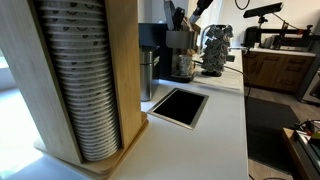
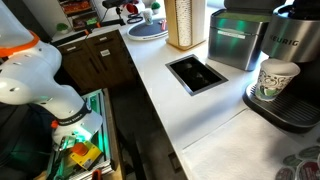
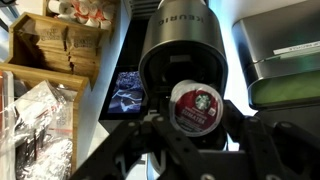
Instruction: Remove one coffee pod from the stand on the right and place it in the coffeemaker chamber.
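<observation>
The opening of the coffeemaker's round dark chamber is just below the gripper, so the robot needs to move the gripper down a little and release the coffee pod (image 3: 195, 105) into it.
In the wrist view my gripper (image 3: 196, 118) is shut on a coffee pod (image 3: 195, 105) with a shiny red-and-white Starbucks lid. It holds the pod just above the round dark chamber of the coffeemaker (image 3: 180, 50). In an exterior view the gripper (image 1: 198, 11) hangs over the coffeemaker (image 1: 180, 62), and the dark wire stand (image 1: 216, 50) packed with pods stands just beside the machine. The coffeemaker also shows in an exterior view (image 2: 285, 60) with a paper cup (image 2: 275, 80) under its spout.
A tall wooden holder of stacked white cups (image 1: 85, 80) fills the foreground and also shows in an exterior view (image 2: 185, 22). A dark recessed tray (image 2: 197, 72) is set into the white counter (image 1: 215, 125). Shelves with packets (image 3: 50, 45) lie left of the machine.
</observation>
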{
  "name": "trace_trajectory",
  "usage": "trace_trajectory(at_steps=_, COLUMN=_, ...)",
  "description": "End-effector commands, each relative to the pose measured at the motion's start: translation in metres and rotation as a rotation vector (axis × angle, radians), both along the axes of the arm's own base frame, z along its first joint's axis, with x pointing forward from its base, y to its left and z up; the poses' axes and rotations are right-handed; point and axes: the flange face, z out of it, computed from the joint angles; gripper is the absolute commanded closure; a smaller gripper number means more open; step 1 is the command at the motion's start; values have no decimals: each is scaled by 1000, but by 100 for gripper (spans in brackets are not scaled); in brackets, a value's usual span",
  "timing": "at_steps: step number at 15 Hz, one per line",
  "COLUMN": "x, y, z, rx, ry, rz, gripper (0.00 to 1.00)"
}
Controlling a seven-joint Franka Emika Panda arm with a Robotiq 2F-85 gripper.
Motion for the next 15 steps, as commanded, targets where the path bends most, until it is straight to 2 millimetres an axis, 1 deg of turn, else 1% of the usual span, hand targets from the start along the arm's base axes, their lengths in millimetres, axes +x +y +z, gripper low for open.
trace_trajectory(at_steps=1, x=15, y=-9, z=-5, rx=16, ry=30, rz=29, gripper=71)
trace_trajectory(at_steps=6, x=24, y=-17, z=-13, rx=17, ry=66, rz=27, gripper=71)
trace_trajectory(at_steps=10, x=26, y=-18, z=-17, rx=37, ry=113, rz=37, gripper=71)
trace_trajectory(at_steps=15, x=30, y=-19, z=-19, rx=53, ry=124, rz=39, gripper=71)
